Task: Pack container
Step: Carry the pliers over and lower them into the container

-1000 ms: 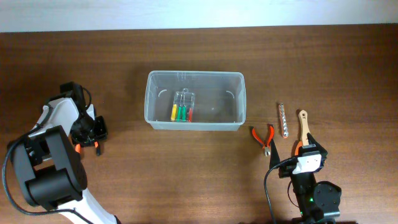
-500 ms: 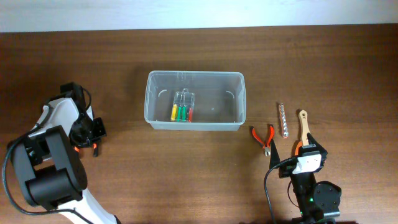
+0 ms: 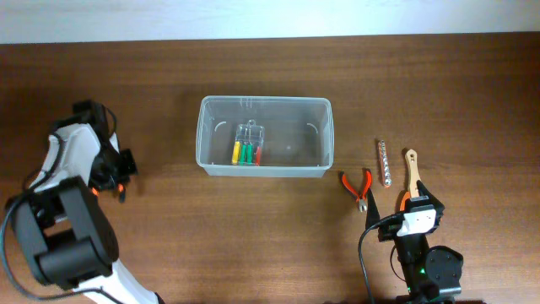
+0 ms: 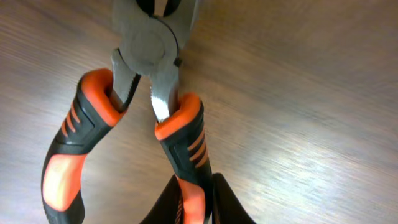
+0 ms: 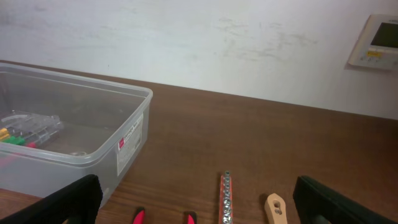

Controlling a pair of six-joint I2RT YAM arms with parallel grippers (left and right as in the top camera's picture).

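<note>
Next, my left gripper moves over the container's bare bottom (image 3: 291,142) beside the case, to its right in the overhead view, and releases the pliers.
The container (image 3: 202,139) is a large clear plastic bin at the table's middle, also in the right wrist view (image 5: 118,155). A small clear case of yellow, green and red screwdrivers (image 3: 247,145) lies inside it. My left gripper (image 4: 198,190) is shut on one handle of orange-and-black pliers (image 4: 149,46), over bare wood. In the overhead view it (image 3: 118,171) is far to the left of the container. My right gripper (image 5: 199,211) is open and empty, raised at the front right (image 3: 410,205), with tools just ahead of it.
Red-handled pliers (image 3: 358,185), a socket rail (image 3: 384,163) and a wooden-handled tool (image 3: 411,171) lie right of the container. They also show in the right wrist view: pliers (image 5: 140,216), rail (image 5: 226,198), wooden handle (image 5: 275,208). A wall stands behind the table.
My left gripper has moved left and a little toward the back with the orange-and-black pliers in it. The right arm has not moved.
</note>
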